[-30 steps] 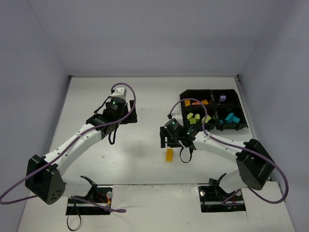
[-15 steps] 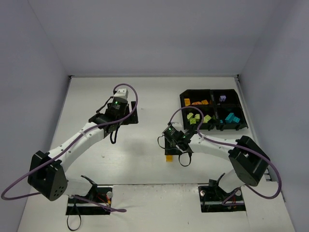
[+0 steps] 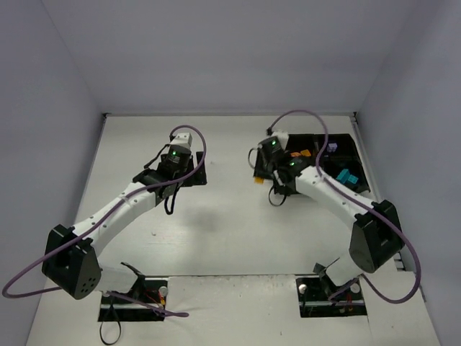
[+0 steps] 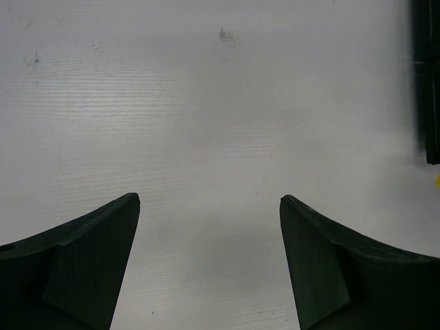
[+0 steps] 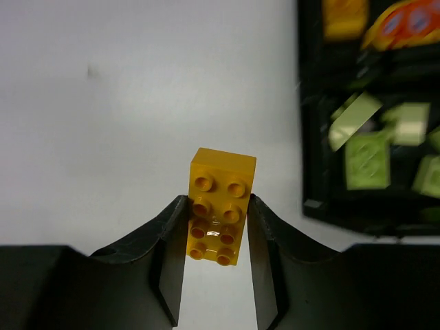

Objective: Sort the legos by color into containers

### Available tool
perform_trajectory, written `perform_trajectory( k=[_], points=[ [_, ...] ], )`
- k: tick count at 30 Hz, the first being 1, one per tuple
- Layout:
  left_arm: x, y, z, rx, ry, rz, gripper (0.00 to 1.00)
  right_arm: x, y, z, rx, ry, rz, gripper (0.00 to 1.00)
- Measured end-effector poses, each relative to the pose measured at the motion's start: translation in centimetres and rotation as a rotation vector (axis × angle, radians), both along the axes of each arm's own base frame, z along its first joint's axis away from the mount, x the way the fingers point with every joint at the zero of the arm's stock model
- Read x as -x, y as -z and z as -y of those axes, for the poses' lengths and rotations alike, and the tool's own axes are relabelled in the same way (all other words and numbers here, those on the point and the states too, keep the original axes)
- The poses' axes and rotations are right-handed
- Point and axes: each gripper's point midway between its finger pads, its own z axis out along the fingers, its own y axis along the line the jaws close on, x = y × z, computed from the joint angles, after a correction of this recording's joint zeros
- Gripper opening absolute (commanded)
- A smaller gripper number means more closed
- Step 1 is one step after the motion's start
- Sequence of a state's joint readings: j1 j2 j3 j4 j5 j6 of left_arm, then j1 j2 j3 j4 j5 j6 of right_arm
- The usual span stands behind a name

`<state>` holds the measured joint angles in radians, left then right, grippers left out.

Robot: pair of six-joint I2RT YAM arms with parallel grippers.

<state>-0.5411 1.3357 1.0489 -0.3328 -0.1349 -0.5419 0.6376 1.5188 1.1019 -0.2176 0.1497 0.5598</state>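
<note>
I should move my right gripper outward and across the tray's side, over the tray's far section, and release the brick (image 3: 258,179) there, because orange legos are there.
An orange lego (image 5: 220,206), a two-by-four brick, is held off the white table with my right gripper (image 5: 217,201) shut on its long sides. Seen from above, that gripper (image 3: 263,173) and the brick (image 3: 258,179) hang just left of the black four-compartment tray (image 3: 354,144). The tray's near wall (image 5: 311,206) lies to the right of the brick. Yellow-green legos (image 5: 368,158) fill one compartment, orange ones (image 5: 347,14) the one beyond. Cyan (image 3: 346,176) and purple (image 3: 331,147) legos show in the right compartments. My left gripper (image 4: 210,201) is open over bare table.
The right arm (image 3: 324,191) crosses over the tray's left half and hides part of it. The left gripper (image 3: 189,173) sits at mid-table on the left. A black edge (image 4: 426,82) shows at the right border of the left wrist view. Grey walls enclose the table.
My right gripper closed on the orange lego lying near the table's front centre, then lifted it and carried it back to the tray's left side. The left arm barely moved.
</note>
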Motion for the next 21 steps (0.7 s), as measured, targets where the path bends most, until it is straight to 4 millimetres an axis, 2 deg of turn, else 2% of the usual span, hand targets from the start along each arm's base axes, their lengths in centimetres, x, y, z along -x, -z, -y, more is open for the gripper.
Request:
perform_trajectory(
  k=[2,4,7,10,13,16,18,19,21],
  points=[
    [0.0,-0.1,0.0,0.002,0.000,0.003,0.76,-4.5,-2.9,2.9,-0.013,0.112,0.083,0.00],
    [0.1,-0.5,0.0,0.008,0.002,0.009,0.76,-8.4,-5.0,6.1,-0.027,0.222,0.140,0.02],
    [0.4,-1.3,-0.1,0.019,0.002,0.026,0.76,-13.0,-6.1,10.7,-0.032,0.362,0.188,0.08],
    [0.8,-2.3,-0.4,0.033,0.001,0.050,0.76,-15.8,-5.0,13.4,-0.035,0.448,0.177,0.16],
    [1.6,-3.0,-1.0,0.040,-0.003,0.068,0.76,-17.7,-2.6,15.0,-0.042,0.503,0.139,0.26],
    [2.2,-3.2,-1.7,0.036,-0.014,0.079,0.76,-18.7,0.3,15.9,-0.045,0.538,0.088,0.46],
    [2.6,-3.2,-2.1,0.030,-0.020,0.079,0.76,-19.0,1.9,16.2,-0.043,0.549,0.056,0.53],
    [2.8,-3.2,-2.2,0.028,-0.023,0.079,0.76,-19.1,2.3,16.3,-0.043,0.552,0.049,0.59],
    [3.1,-3.3,-2.5,0.023,-0.027,0.077,0.76,-19.3,2.4,16.2,-0.045,0.546,0.047,0.63]
  ],
)
